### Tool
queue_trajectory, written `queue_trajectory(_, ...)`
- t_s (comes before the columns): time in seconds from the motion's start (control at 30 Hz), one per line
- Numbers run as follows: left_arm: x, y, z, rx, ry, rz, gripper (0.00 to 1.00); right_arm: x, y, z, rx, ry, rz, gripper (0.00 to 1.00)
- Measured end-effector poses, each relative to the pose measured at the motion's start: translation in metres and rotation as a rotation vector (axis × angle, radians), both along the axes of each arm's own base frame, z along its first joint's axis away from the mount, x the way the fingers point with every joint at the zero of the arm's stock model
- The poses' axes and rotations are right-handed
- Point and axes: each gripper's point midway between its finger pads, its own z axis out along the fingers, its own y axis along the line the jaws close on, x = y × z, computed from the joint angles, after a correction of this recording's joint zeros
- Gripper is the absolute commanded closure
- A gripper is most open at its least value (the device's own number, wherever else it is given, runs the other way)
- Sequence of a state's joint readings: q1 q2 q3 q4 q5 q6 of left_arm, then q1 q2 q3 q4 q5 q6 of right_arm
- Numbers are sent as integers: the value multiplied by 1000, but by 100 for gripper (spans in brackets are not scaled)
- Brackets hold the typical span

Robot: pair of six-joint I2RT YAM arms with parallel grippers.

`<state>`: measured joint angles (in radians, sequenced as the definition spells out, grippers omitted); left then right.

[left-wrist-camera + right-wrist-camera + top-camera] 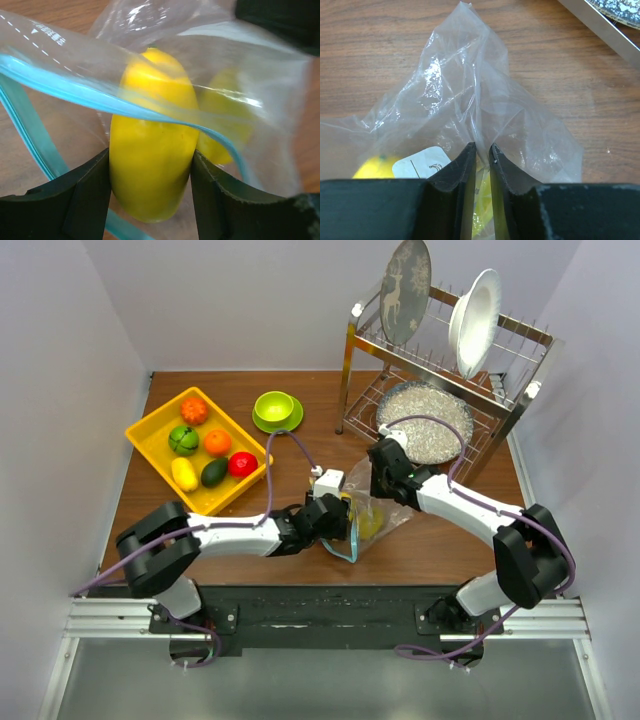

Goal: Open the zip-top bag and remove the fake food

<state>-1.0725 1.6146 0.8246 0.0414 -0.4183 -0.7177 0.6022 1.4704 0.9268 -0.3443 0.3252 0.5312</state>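
The tray's bare bottom beside the green fruit lies to my left gripper's left in the top view, so next I lift out, cross there, lower and release.
The clear zip-top bag [372,512] lies on the table at front centre, its teal zip strip [75,90] open. My left gripper [338,516] is at the bag's mouth, shut on a yellow fake fruit [150,150] that sits half under the zip strip; its point in the left wrist view is [150,155]. A second yellow piece [227,115] lies deeper in the bag. My right gripper [385,478] is shut on a pinch of the bag's plastic [470,100] at the far end; its point in the right wrist view is [482,147]. Several fake foods [216,442] lie in the yellow tray.
The yellow tray [150,437] stands at the back left. A lime-green bowl [273,406] on its saucer stands behind centre. A metal dish rack [445,380] with plates and a speckled pan [425,418] fills the back right, close behind my right arm.
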Motion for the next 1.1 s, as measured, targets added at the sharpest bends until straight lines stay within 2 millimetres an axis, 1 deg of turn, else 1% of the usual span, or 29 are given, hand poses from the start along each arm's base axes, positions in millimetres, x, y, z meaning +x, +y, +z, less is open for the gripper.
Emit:
queue_trajectory(0.1,-7,-3,22,-74,15,-30,79,2,1,1,6,-9,-4,82)
queue_trajectory(0.17,-13,-3,30,-122,39,-50,80,4,2,1,14,-21,-10,83)
queue_trajectory(0.23,-16,1,31,-146,68,-61,82,4,2,-2,20,-27,-14,83)
queue_trajectory(0.43,-31,25,18,-139,170,-78,83,1,-3,-12,13,-28,-35,83)
queue_trajectory(0.6,-47,34,31,-134,200,-137,85,4,-5,-11,9,-43,-46,84)
queue_trajectory(0.67,-54,41,36,-132,205,-149,86,6,-5,-10,8,-50,-52,84)
queue_trajectory(0.73,-60,52,42,-126,204,-146,86,7,-5,-12,8,-51,-55,84)
queue_trajectory(0.83,-66,74,52,-114,189,-106,85,7,-4,-14,7,-48,-55,84)
queue_trajectory(0.9,-65,89,61,-116,164,-62,83,8,-4,-13,10,-52,-54,84)
queue_trajectory(1.0,-46,119,80,-135,94,52,83,8,-3,-13,10,-52,-54,84)
queue_trajectory(1.1,-12,155,92,-115,39,219,82,8,-3,-13,11,-51,-53,84)
